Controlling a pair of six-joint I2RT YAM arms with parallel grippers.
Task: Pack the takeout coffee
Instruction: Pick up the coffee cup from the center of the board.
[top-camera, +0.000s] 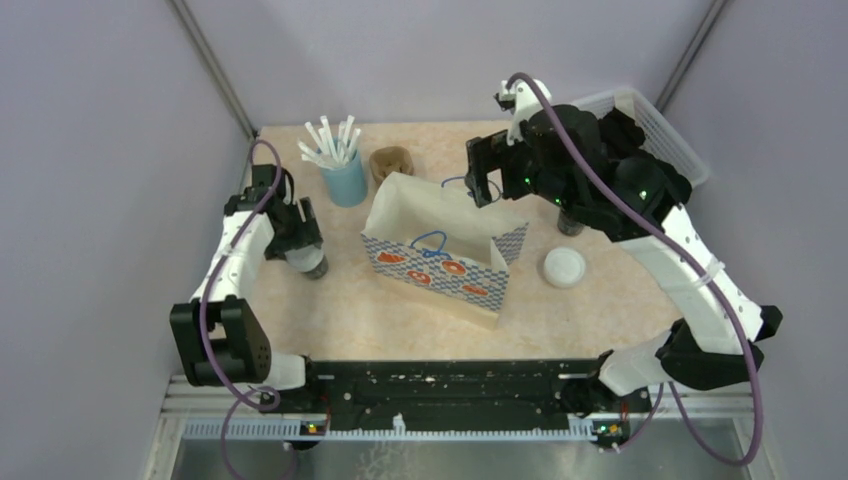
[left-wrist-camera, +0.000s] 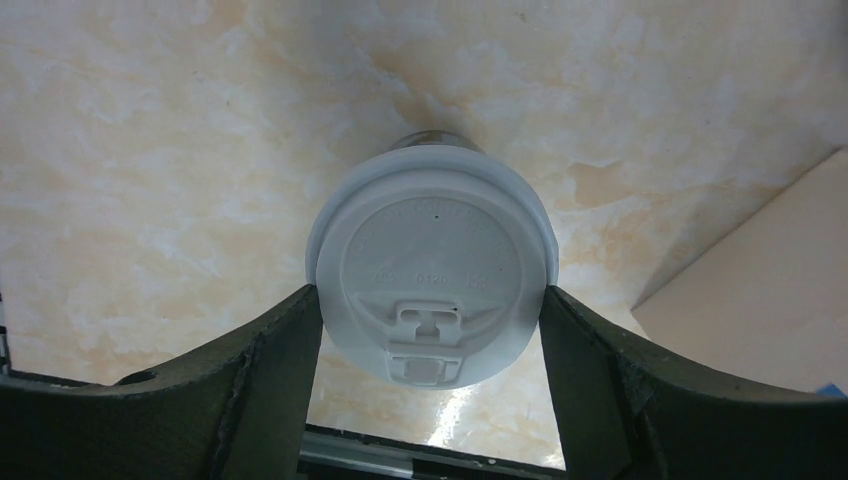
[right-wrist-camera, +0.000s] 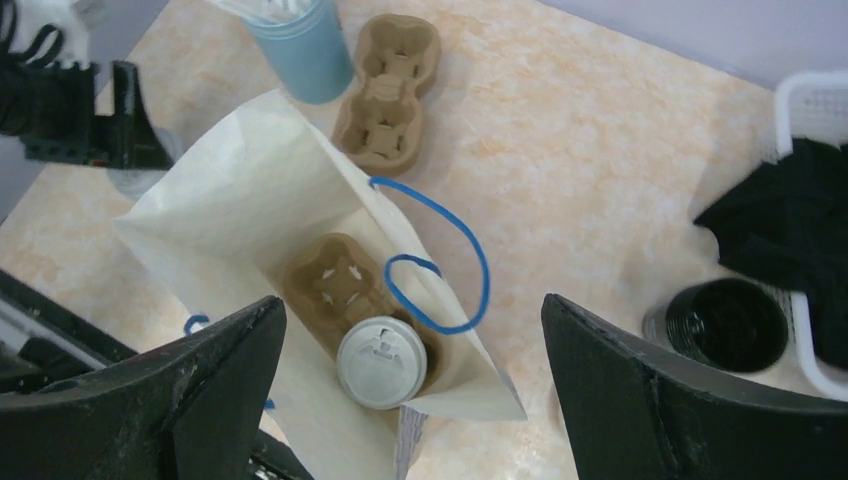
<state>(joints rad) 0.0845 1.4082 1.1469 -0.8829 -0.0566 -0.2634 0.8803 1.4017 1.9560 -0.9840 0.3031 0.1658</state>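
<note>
My right gripper lowers and draws back onto the bag rim's far corner (top-camera: 523, 225) (right-wrist-camera: 512, 407) by the loose lid next, since that corner sits below it, nearer my base.
A black coffee cup with a white sip lid (left-wrist-camera: 432, 270) stands at the left of the table (top-camera: 310, 264). My left gripper (left-wrist-camera: 430, 296) is shut on it, one finger on each side of the lid; it also shows in the top view (top-camera: 298, 243). A second lidded cup (right-wrist-camera: 382, 362) sits in a brown carrier (right-wrist-camera: 335, 280) inside the open paper bag (top-camera: 440, 255). My right gripper (right-wrist-camera: 412, 303) hangs wide open and empty above the bag's right end (top-camera: 483, 180). A black cup without a lid (right-wrist-camera: 727, 325) stands to the right of the bag, and a loose white lid (top-camera: 565, 267) lies near it.
A light-blue cup of white straws (top-camera: 345, 178) and a second brown carrier (top-camera: 392, 162) stand behind the bag. A white basket (top-camera: 660, 125) with something black in it sits at the back right. Purple walls enclose the table on three sides.
</note>
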